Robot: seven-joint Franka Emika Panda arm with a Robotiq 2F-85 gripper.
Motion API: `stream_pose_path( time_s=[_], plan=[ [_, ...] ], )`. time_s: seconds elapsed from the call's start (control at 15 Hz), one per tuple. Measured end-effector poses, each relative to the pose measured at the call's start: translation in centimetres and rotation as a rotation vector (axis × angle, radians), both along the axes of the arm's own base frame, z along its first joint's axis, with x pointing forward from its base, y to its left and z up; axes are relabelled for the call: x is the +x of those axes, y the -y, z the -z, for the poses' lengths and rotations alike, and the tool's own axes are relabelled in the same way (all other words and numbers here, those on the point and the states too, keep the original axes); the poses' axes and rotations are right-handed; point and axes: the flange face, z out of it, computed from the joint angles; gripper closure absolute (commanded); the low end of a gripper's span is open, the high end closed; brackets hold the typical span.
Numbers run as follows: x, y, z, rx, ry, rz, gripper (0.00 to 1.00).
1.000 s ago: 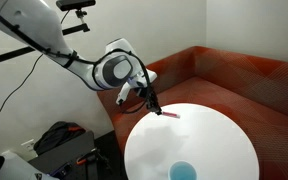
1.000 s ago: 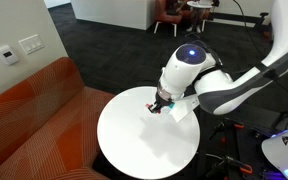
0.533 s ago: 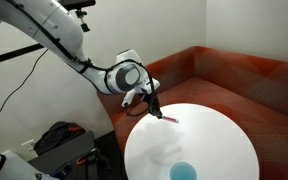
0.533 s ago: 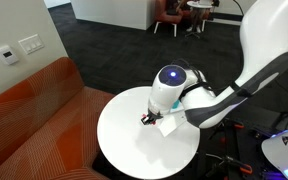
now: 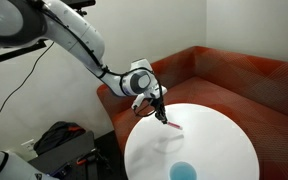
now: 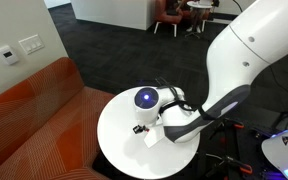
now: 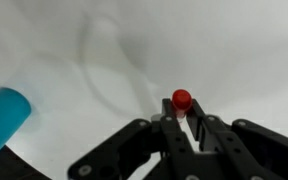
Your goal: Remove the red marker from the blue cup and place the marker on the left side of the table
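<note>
I will move my gripper down and slightly outward, away from the blue cup, and lower the red marker to the white table (image 5: 171, 134) (image 7: 184, 88), because that spot is bare.
My gripper (image 5: 162, 116) is shut on the red marker (image 5: 170, 122) and holds it low over the white round table (image 5: 219, 125), near the table's far side. In the wrist view the marker's red tip (image 7: 181, 99) sticks out between my black fingers (image 7: 182, 125), pointing at the white top. The blue cup (image 5: 184, 172) stands near the table's front edge, apart from my gripper; it shows as a teal shape at the left edge of the wrist view (image 7: 2, 118). In an exterior view my arm hides the marker; the gripper (image 6: 140, 128) hangs over the table (image 6: 119, 140).
A red-orange sofa (image 5: 244, 80) curves behind the table and shows at the left in an exterior view (image 6: 29, 115). A dark bag and stand (image 5: 59, 140) sit on the floor beside the table. Dark carpet (image 6: 114, 50) lies beyond.
My arm has swung further over the table with the marker held, and the gripper has moved toward the table's middle and lower.
</note>
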Motion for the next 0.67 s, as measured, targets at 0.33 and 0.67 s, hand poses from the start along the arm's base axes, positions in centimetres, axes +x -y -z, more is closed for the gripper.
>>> stream_pose_path(
  time_s=[0.33, 0.67],
  plan=[
    [1.8, -1.2, 3.2, -0.041, -0.04, 0.04, 0.95],
    [2.9, -1.4, 4.0, -0.051, -0.052, 0.063, 0.55]
  ],
)
